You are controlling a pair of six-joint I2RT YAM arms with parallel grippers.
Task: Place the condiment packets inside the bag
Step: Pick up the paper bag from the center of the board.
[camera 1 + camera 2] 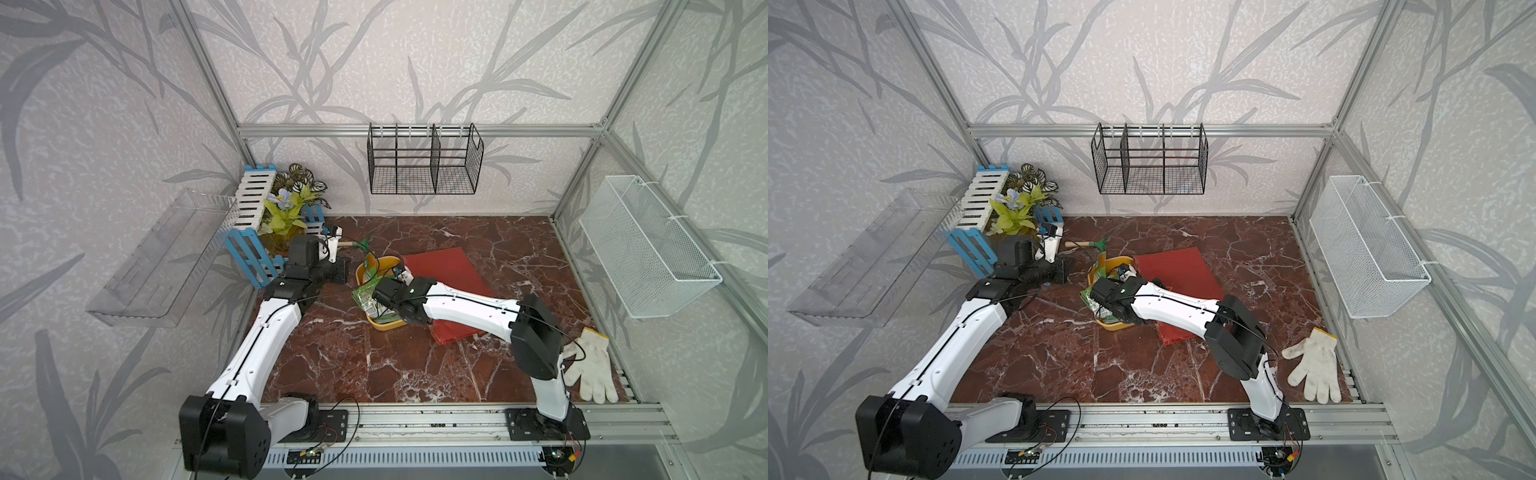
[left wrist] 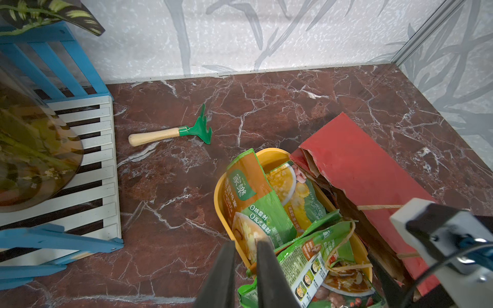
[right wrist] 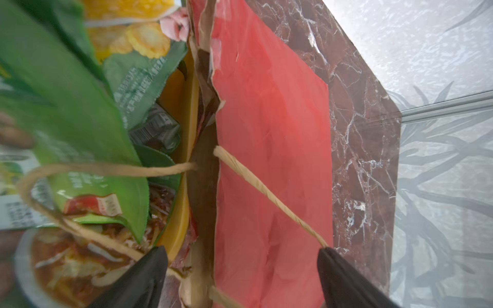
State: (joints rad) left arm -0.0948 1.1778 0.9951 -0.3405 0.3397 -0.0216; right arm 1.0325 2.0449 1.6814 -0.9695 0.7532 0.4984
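Note:
The robot next needs to move its right gripper down, put one finger into the brown gap showing along the bag's opening, and close on the bag's upper red rim (image 3: 216,208) beside the cord.
The red bag (image 1: 451,266) (image 1: 1183,270) lies flat on the marble table, its mouth against the yellow tray (image 1: 384,326) (image 2: 222,202). Several green, yellow and orange condiment packets (image 1: 368,297) (image 2: 250,192) (image 3: 74,106) are piled in the tray. One tan cord handle loops over them. My right gripper (image 3: 241,253) is open wide over the bag's (image 3: 272,133) mouth edge and holds nothing. The other cord runs up to one fingertip. My left gripper (image 2: 246,240) hovers at the tray's left rim with only a thin slit between its jaws. I see nothing clearly held there.
A green hand rake (image 1: 353,245) (image 2: 170,133) lies behind the tray. A blue and white fence planter (image 1: 270,224) stands at the back left. A white glove (image 1: 590,365) lies at the front right. A black rack (image 1: 424,166), a mesh basket (image 1: 648,249) and a clear shelf (image 1: 158,266) hang on the walls.

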